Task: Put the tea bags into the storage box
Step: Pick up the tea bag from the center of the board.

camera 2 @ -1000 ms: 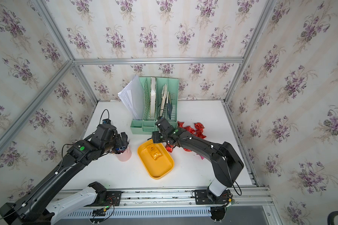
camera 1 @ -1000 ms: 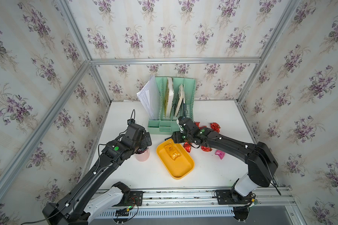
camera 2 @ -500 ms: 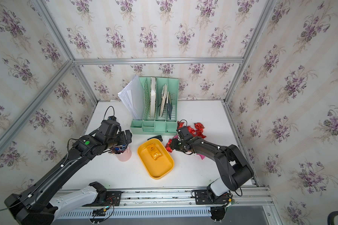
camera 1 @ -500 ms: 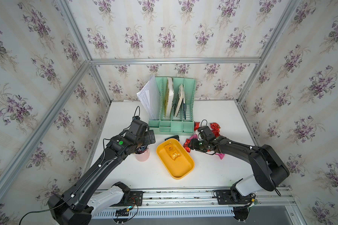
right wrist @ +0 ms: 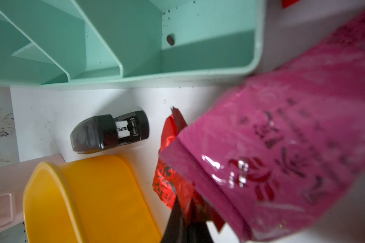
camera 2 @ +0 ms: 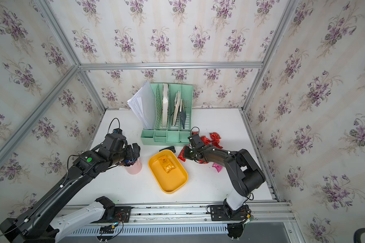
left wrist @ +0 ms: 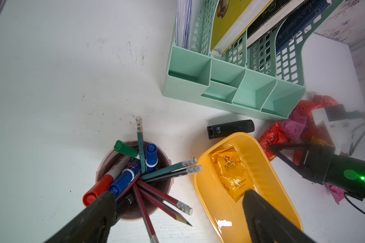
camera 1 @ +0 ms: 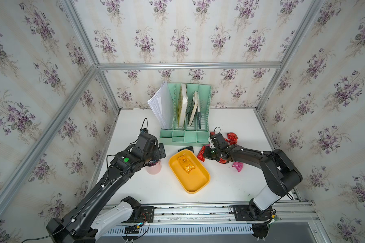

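The right gripper lifts across toward the pen cup next, then lowers and releases. The storage box's bare bottom shows beyond its rim, past the orange tea bag.
My right gripper (camera 1: 204, 155) (right wrist: 188, 218) is shut on a crinkly red tea bag (camera 1: 201, 152) (right wrist: 169, 181) just right of the storage box's far end. A pink tea bag (right wrist: 282, 147) fills the right wrist view close to the lens. More red tea bags (camera 1: 232, 136) (camera 2: 215, 136) lie behind the arm, and another pink one (camera 1: 237, 166) lies in front of it. The yellow storage box (camera 1: 207, 181) (camera 2: 178, 183) (left wrist: 207, 189) holds one orange tea bag (camera 1: 185, 164) (left wrist: 232, 170). My left gripper (camera 1: 160, 150) (left wrist: 178, 193) hangs open above the pen cup, holding nothing.
A mint-green file organizer (camera 1: 185, 136) with papers and books stands at the back. A black stapler (camera 1: 185, 149) (right wrist: 110, 132) lies between it and the box. The pink pen cup (camera 1: 154, 168) (left wrist: 133, 210), full of pens and pencils, stands left of the box.
My right gripper moved from the box's far end to the tea bag pile on the right and closed on a red tea bag. The left arm shifted slightly above the pen cup.
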You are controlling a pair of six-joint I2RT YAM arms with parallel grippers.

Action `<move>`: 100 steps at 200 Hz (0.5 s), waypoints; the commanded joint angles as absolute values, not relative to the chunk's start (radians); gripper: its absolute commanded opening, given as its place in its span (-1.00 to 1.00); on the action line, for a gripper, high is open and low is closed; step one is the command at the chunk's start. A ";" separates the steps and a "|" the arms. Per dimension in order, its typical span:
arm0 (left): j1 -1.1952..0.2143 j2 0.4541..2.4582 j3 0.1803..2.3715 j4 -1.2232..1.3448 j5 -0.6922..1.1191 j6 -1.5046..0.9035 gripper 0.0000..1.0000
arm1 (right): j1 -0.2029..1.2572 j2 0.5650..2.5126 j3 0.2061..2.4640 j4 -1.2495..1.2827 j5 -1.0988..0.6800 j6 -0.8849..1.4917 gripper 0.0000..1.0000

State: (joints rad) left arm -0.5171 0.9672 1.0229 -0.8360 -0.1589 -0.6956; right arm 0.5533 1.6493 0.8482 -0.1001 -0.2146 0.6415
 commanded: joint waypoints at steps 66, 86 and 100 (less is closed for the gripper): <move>-0.520 0.976 0.999 -0.812 -0.140 -0.761 0.98 | 0.552 1.442 0.888 -0.294 -0.139 0.427 -1.00; -0.520 0.989 1.014 -0.801 -0.140 -0.750 0.98 | 0.552 1.399 0.891 -0.304 -0.210 0.392 -1.00; -0.520 0.996 1.026 -0.795 -0.153 -0.739 0.97 | 0.559 1.375 0.882 -0.277 -0.295 0.375 -1.00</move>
State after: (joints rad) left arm -0.5186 0.9874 1.0058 -0.8265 -0.1417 -0.7513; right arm 0.5533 1.4055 0.8860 -0.2726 -0.1757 0.4389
